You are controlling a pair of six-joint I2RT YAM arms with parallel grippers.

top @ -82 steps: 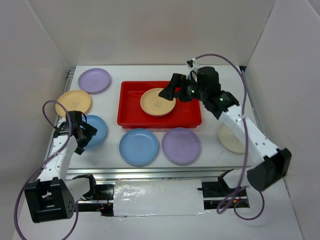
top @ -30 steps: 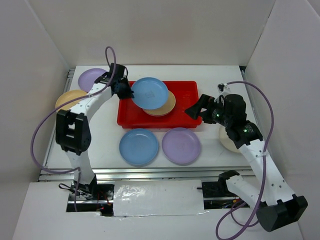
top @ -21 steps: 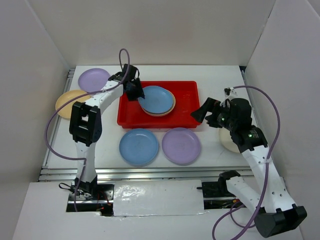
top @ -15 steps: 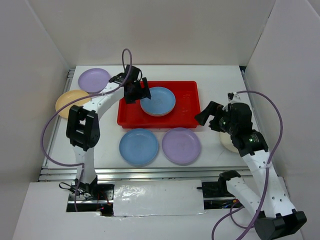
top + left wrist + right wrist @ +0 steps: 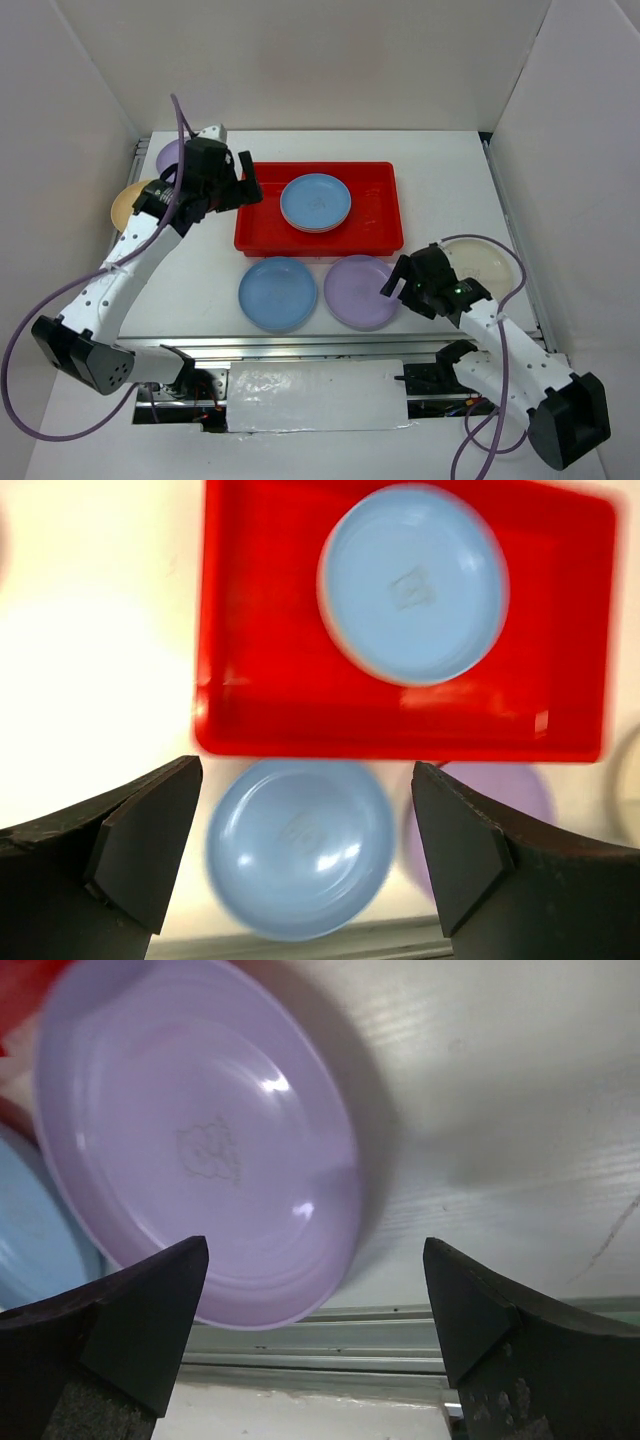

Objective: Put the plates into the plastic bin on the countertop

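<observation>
The lilac plate's rim is below, so my right gripper will next come down onto its edge facing the cream plate and close.
The red plastic bin [image 5: 375, 210] stands mid-countertop and holds a light blue plate [image 5: 315, 201] stacked on another plate whose rim just shows. My left gripper [image 5: 243, 188] is open and empty beside the bin's left rim. In the left wrist view the bin [image 5: 260, 630], its blue plate [image 5: 413, 583] and a blue plate [image 5: 300, 845] on the table lie below the open gripper [image 5: 305, 810]. My right gripper [image 5: 397, 286] is open at the right edge of the lilac plate [image 5: 360, 291]. In the right wrist view that plate [image 5: 200, 1150] lies ahead of the empty gripper [image 5: 315, 1280].
A second blue plate [image 5: 278, 293] lies in front of the bin. A cream plate [image 5: 487, 262] sits at the right. An orange-yellow plate [image 5: 128, 205] and a lilac plate [image 5: 167, 155] sit at the left, partly behind my left arm. The metal rail [image 5: 350, 1345] edges the near side.
My left gripper opened, left the blue plate on the stack in the bin and drew back to the left. My right arm swung down toward the near edge, beside the lilac plate.
</observation>
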